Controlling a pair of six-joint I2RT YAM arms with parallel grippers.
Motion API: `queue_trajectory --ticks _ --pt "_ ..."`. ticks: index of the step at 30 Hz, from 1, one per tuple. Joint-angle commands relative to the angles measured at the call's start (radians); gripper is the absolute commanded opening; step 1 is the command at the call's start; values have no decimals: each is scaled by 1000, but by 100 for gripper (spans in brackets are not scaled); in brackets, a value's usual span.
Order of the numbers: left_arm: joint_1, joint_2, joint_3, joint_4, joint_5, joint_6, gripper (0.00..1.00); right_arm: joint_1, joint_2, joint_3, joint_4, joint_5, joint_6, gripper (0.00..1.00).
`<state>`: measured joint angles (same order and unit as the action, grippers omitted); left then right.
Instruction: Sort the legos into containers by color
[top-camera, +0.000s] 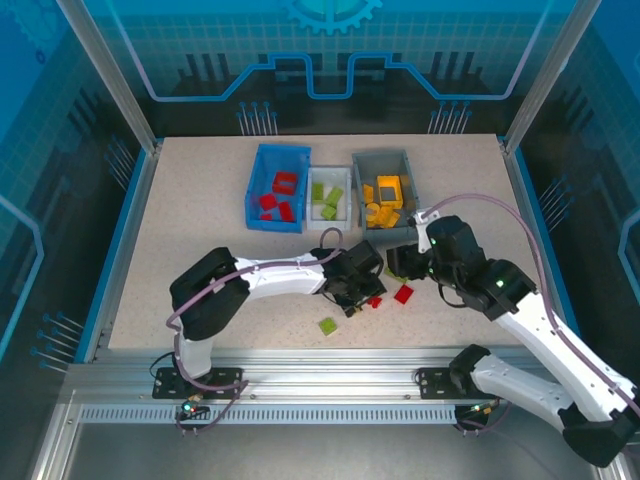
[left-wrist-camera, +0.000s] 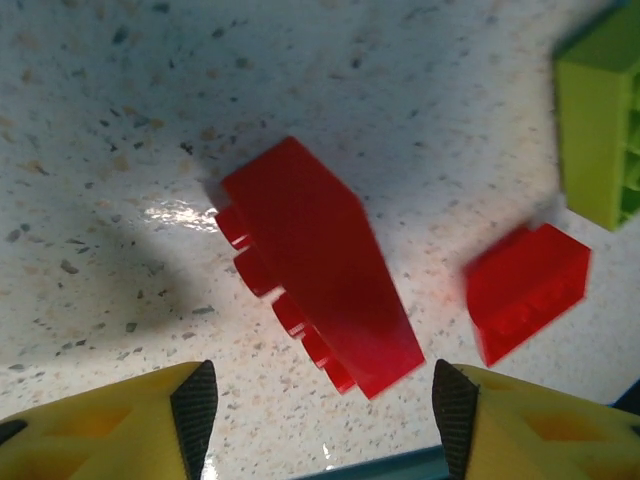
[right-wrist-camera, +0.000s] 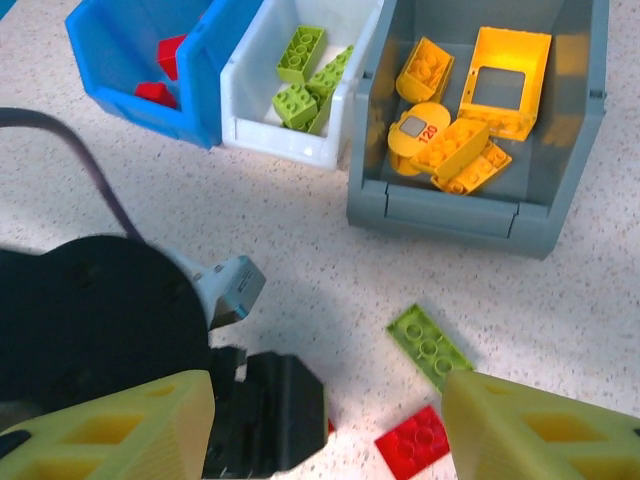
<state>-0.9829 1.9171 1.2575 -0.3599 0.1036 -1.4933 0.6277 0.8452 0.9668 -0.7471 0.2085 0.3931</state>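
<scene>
The near end of the long red lego (top-camera: 374, 301) is between my left gripper's fingers, so I need to lower the gripper to that end and close on it.
My left gripper (left-wrist-camera: 325, 418) is open and low over the table, its pads either side of the near end of a long red lego (left-wrist-camera: 315, 265) lying on its side. A smaller red lego (left-wrist-camera: 527, 290) and a lime green one (left-wrist-camera: 600, 125) lie to its right. In the top view the left gripper (top-camera: 362, 290) hangs by a red lego (top-camera: 374, 301), with another red one (top-camera: 403, 294) and a green one (top-camera: 328, 326) nearby. My right gripper (right-wrist-camera: 325, 440) is open above a green plate (right-wrist-camera: 430, 345) and a red plate (right-wrist-camera: 420, 440). It holds nothing.
The blue bin (top-camera: 262, 185) holds red legos, the white bin (top-camera: 347, 195) green ones and the grey bin (top-camera: 362, 185) yellow-orange ones, side by side at the back. The left arm's black wrist (right-wrist-camera: 100, 330) sits close to the right gripper (top-camera: 405, 262). The table's front edge (top-camera: 330, 350) is near.
</scene>
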Motion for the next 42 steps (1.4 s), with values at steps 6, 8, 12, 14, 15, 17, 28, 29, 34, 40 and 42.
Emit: queue_trajectory --ticks 6,8,12,14,15,17,28,29,34,40,42 --pt "9 92 50 27 38 -148 54 42 -39 -7 -65 24 61 63" --pt "15 103 40 45 45 -150 44 48 -23 -6 -60 21 61 62" --pt "20 60 12 48 15 -137 21 68 -5 -8 -35 16 61 61" --pt "25 6 -20 48 -20 -121 11 80 -14 -20 5 -11 41 60" --pt "30 -30 -38 39 -42 -110 9 87 -27 -32 43 -50 20 60" --pt "44 -111 -69 4 -83 -72 8 89 -68 -67 147 -180 -20 61" --pt "546 -358 60 -357 -112 601 9 250 78 -110 471 -134 -59 65" --pt "592 -320 105 -368 -97 663 10 272 111 -109 516 -92 -74 66" --pt "718 -76 374 -430 -85 851 10 333 274 -93 764 20 -131 69" --pt "767 190 644 -516 -75 899 13 362 495 52 875 84 -165 70" --pt "767 242 693 -527 -87 905 16 361 539 79 885 95 -151 71"
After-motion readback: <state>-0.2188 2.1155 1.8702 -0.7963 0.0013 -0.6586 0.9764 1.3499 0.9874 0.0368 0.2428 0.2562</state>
